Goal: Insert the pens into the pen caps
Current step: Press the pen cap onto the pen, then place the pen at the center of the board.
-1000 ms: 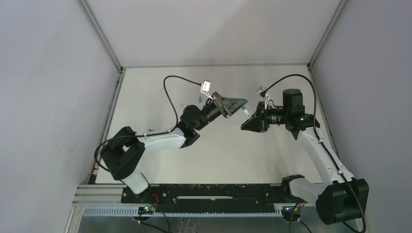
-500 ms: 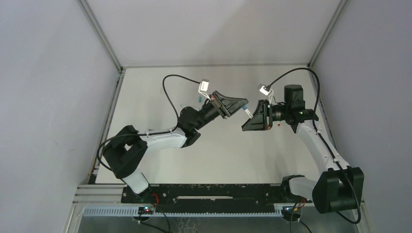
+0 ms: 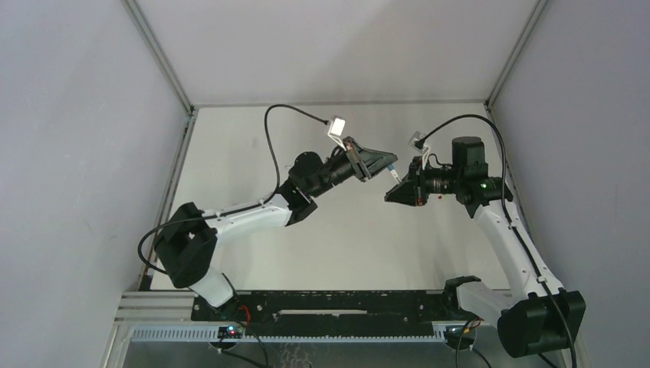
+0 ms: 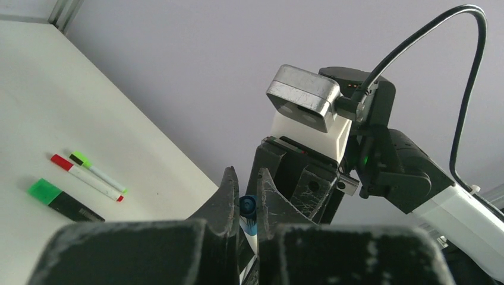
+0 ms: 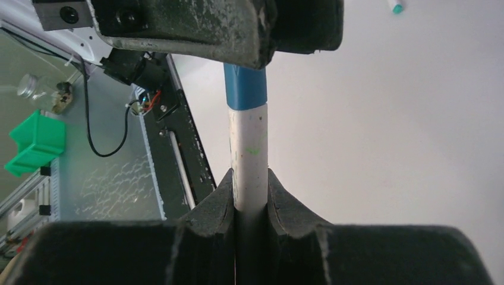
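Observation:
My right gripper brings the pen's white body down next, tipping toward the table. It then releases the pen on the table beside the black marker, since the pen's end is capped.
Both grippers meet in the air over the middle of the table. My left gripper [image 3: 389,162] [image 4: 248,185] is shut on a blue pen cap [image 4: 248,209]. My right gripper [image 3: 389,195] [image 5: 249,178] is shut on the white barrel of a pen [image 5: 249,151] [image 3: 393,177]. The pen's blue capped end [image 5: 245,88] runs up between the left gripper's fingers [image 5: 238,29]. The cap sits on the pen's end; how far on is hidden by the fingers.
In the left wrist view, a red-tipped white pen [image 4: 84,177], a green-tipped white pen [image 4: 97,171] and a black marker with a bright green cap [image 4: 61,199] lie together on the table. A teal tip [image 5: 397,6] lies on the table in the right wrist view. A small red spot [image 3: 442,197] shows under the right wrist.
The left arm has reached further right and toward the back. The right wrist has turned and shifted slightly. Both grippers stay shut on the same pen and cap.

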